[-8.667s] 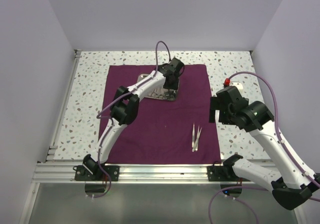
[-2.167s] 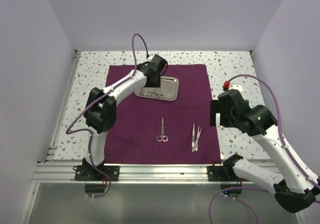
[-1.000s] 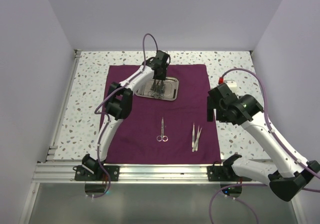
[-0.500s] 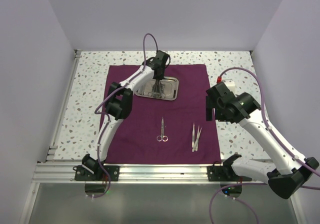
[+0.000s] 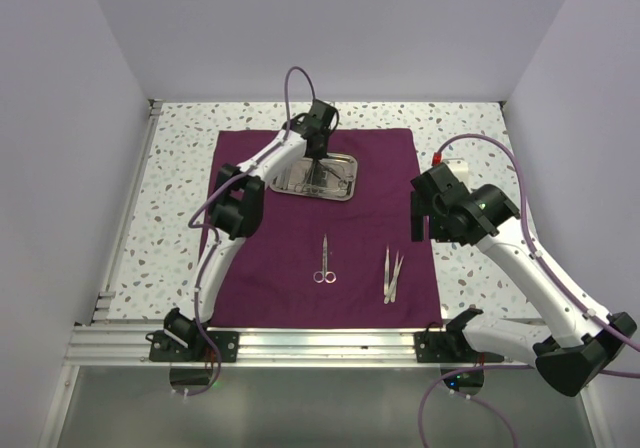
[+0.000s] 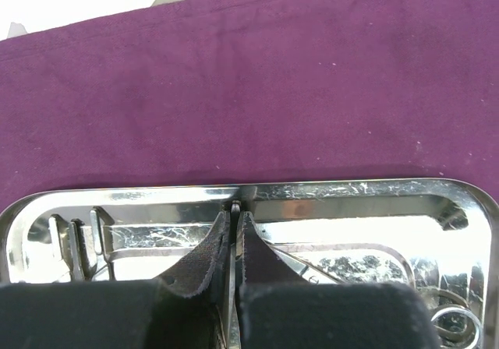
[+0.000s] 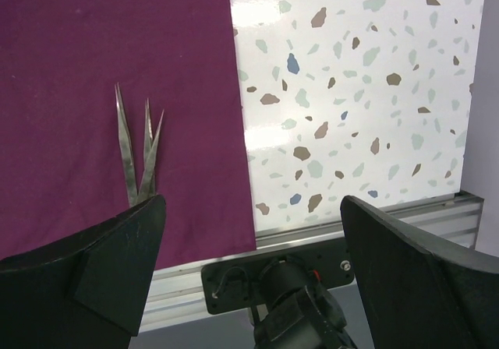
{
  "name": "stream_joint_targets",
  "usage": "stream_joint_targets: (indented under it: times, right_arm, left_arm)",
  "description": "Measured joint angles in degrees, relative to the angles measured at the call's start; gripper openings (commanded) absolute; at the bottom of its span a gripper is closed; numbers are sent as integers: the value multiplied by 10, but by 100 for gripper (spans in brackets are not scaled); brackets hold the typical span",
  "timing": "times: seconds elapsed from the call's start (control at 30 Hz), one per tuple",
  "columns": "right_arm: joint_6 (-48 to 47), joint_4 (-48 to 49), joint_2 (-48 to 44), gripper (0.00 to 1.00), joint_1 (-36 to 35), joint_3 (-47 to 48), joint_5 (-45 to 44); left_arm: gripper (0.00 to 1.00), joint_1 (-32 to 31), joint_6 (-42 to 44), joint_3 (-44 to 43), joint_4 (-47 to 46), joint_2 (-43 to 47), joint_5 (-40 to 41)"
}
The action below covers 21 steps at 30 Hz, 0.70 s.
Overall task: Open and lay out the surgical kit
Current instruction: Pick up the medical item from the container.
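Observation:
I will next lift my left gripper from the tray (image 5: 342, 180), then move it back and down to release the instrument on cloth beside the ring-handled scissors (image 5: 324, 260), as that spot is bare.
The dark purple cloth (image 5: 300, 238) lies spread flat on the table. The steel tray (image 5: 342, 180) sits on its far part with several slim instruments inside. My left gripper (image 5: 318, 160) reaches into the tray; in the left wrist view (image 6: 232, 213) its fingers are shut on a thin steel instrument (image 6: 235, 206) by the tray's far rim (image 6: 327, 189). Ring-handled scissors (image 5: 324, 260) and tweezers (image 5: 392, 273) lie on the cloth's near half. My right gripper (image 5: 420, 213) hovers open and empty above the cloth's right edge; the tweezers (image 7: 139, 154) show below it.
The speckled table (image 5: 470, 148) surrounds the cloth. A metal rail (image 5: 300, 343) runs along the near edge with both arm bases. Grey walls close in the back and sides. A ring handle (image 6: 456, 322) shows at the tray's right end.
The scissors now lie on the cloth's near half, laid there since the earliest frame. My left gripper has gone back into the tray and closed on an instrument. The right arm has shifted slightly left.

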<state>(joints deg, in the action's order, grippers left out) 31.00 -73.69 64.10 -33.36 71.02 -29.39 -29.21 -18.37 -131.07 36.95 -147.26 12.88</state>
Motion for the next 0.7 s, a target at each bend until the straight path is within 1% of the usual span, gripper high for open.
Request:
stream_joint_targets:
  times: [0.37, 0.5, 0.7]
  right_arm:
    - [0, 2, -10, 98, 0, 0, 10]
    - [1, 7, -19, 98, 0, 0, 20]
    - [0, 15, -32, 98, 0, 0, 26]
  left_arm:
    - [0, 18, -11, 12, 6, 21, -63]
    - [0, 26, -21, 16, 14, 50, -75]
    - [0, 33, -31, 16, 18, 126, -78]
